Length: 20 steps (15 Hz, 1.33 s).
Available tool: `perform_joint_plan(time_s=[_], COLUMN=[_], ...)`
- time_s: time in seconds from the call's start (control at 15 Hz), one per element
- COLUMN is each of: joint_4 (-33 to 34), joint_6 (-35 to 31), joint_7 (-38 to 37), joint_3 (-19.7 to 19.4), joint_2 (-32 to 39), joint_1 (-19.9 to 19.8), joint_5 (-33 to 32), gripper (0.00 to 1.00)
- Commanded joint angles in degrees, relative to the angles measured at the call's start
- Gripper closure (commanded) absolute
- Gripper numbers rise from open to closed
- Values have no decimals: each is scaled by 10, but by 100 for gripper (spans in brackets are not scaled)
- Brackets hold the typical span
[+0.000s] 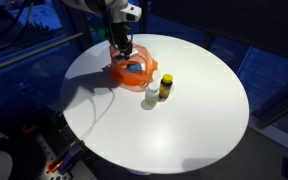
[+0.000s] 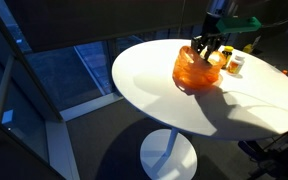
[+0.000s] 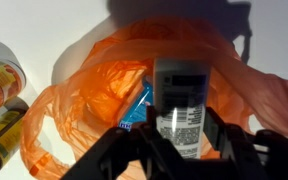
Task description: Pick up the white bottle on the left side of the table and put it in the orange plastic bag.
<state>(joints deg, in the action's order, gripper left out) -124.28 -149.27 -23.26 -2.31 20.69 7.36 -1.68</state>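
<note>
The robot's gripper should lower the white bottle (image 3: 181, 100) into the orange bag's opening beside the blue packet next, and then let go of the bottle.
My gripper (image 3: 181, 128) is shut on the white bottle (image 3: 181, 100), which has a printed label and hangs right over the open mouth of the orange plastic bag (image 3: 94, 100). A blue packet (image 3: 136, 108) lies inside the bag. In both exterior views the gripper (image 1: 122, 47) (image 2: 206, 47) hovers just above the bag (image 1: 134, 72) (image 2: 192, 68) on the round white table (image 1: 184, 110). The bottle is hard to make out in the exterior views.
A yellow-capped dark bottle (image 1: 165, 87) and a small white jar (image 1: 150, 97) stand next to the bag; they also show in the wrist view at the left edge (image 3: 2, 135). Dark floor and a railing surround the table (image 2: 204, 110).
</note>
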Motion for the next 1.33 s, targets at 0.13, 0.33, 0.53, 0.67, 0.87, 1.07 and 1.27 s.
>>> perform_joint_plan(time_s=[0.13,0.33,0.53,0.67,0.87,1.07,1.27], joint_4=[12,16,22,24,25,25,27], joint_6=[30,38,46,53,72,103,148], joint_7=[-11,-10,-12,-9,6,22,29], joint_3=[-1,0,-2,-1,6,17,24], joint_2=[9,18,28,32,28,14,-3], joint_1=[19,24,29,29,24,18,19], joint_5=[-3,-3,-4,-3,5,14,13], gripper=[75,75,75,69,18,0,0])
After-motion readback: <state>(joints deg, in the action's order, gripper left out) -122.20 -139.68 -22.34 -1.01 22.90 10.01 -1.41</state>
